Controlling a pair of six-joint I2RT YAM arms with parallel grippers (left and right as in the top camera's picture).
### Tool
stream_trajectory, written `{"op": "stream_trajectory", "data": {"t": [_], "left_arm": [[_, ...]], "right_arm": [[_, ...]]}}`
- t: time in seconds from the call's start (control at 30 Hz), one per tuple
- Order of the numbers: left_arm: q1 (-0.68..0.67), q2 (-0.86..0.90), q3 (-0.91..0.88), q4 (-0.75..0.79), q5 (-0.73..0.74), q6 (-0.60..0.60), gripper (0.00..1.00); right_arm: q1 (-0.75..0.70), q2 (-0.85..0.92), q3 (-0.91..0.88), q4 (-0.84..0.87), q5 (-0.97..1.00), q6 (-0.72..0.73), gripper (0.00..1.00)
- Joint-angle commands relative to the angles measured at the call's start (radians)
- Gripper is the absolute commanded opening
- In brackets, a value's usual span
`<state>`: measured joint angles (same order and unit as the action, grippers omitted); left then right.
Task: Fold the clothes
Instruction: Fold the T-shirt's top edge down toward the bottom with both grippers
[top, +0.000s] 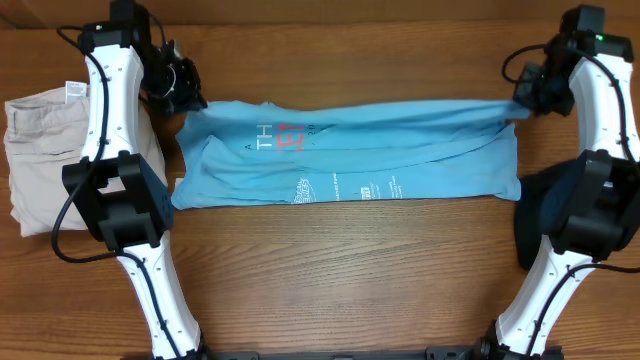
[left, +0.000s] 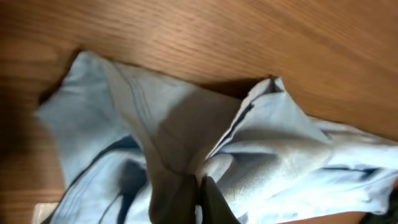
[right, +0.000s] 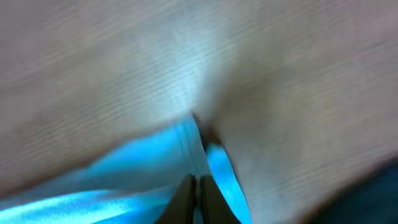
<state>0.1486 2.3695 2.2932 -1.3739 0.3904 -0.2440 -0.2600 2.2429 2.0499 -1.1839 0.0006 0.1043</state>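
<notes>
My left gripper should draw the shirt's pinched corner back and down onto the shirt's near corner and release, since that near corner lies flat back of and below my gripper.
A light blue T-shirt with white and red lettering lies folded lengthwise across the middle of the table. My left gripper is shut on its far left corner, and the cloth bunches up around the closed fingertips. My right gripper is shut on the shirt's far right corner, with blue cloth pinched between the fingers. Beige shorts lie folded at the left edge. A black garment sits at the right, partly behind the right arm.
Bare wooden tabletop runs along the near side, between the two arm bases. The left arm stands between the shorts and the shirt.
</notes>
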Motion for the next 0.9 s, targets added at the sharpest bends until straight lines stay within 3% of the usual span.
{"op": "stream_trajectory", "data": {"t": [0.0,0.23,0.57,0.87], "left_arm": [[0.006,-0.032,0.021,-0.048,-0.114,0.032,0.04],[0.007,-0.032,0.021,-0.125,-0.114,0.059,0.04],[-0.031,-0.032,0.019,-0.239,-0.115,0.115,0.04],[-0.042,-0.032,0.01,-0.316,-0.225,0.117,0.04]], "right_arm": [[-0.013,-0.038,0.025,-0.061,0.042,0.001,0.04],[-0.024,-0.038,0.023,-0.169,0.096,0.0,0.04],[-0.029,-0.03,-0.047,-0.153,0.096,0.0,0.05],[-0.029,-0.021,-0.048,-0.153,0.095,0.0,0.05]]}}
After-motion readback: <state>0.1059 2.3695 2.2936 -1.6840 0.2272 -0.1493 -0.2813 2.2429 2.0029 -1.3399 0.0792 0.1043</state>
